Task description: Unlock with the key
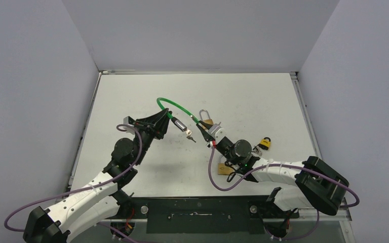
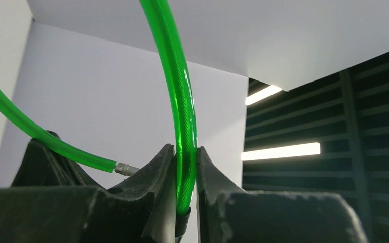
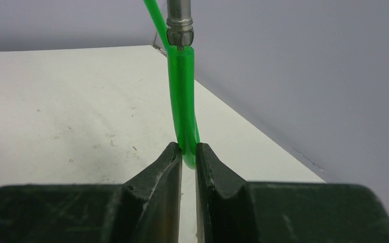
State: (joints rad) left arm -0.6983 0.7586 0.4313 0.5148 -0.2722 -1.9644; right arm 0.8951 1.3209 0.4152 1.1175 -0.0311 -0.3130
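Next, my left gripper needs to lower toward the left in the top view and release the green cable [image 1: 174,104], since bare tabletop lies below the gripper on that side.
A green cable [image 1: 174,104] arcs above the table between both grippers. My left gripper [image 1: 166,120] is shut on one part of it, and the cable stands pinched between its fingers [image 2: 166,172] in the left wrist view. From there a metal end piece [image 1: 180,124] runs down to a small dark key [image 1: 190,136], which hangs free. My right gripper [image 1: 208,131] is shut on the cable's other end, a green loop [image 3: 187,147] under a metal ferrule [image 3: 180,23]. A brass padlock [image 1: 206,120] with a silver shackle sits right at the right gripper's tips.
A yellow-and-black padlock [image 1: 266,144] lies on the table [image 1: 131,96] behind the right arm. Another brass piece [image 1: 226,169] lies partly under the right wrist. Grey walls close off the table at the back and on both sides.
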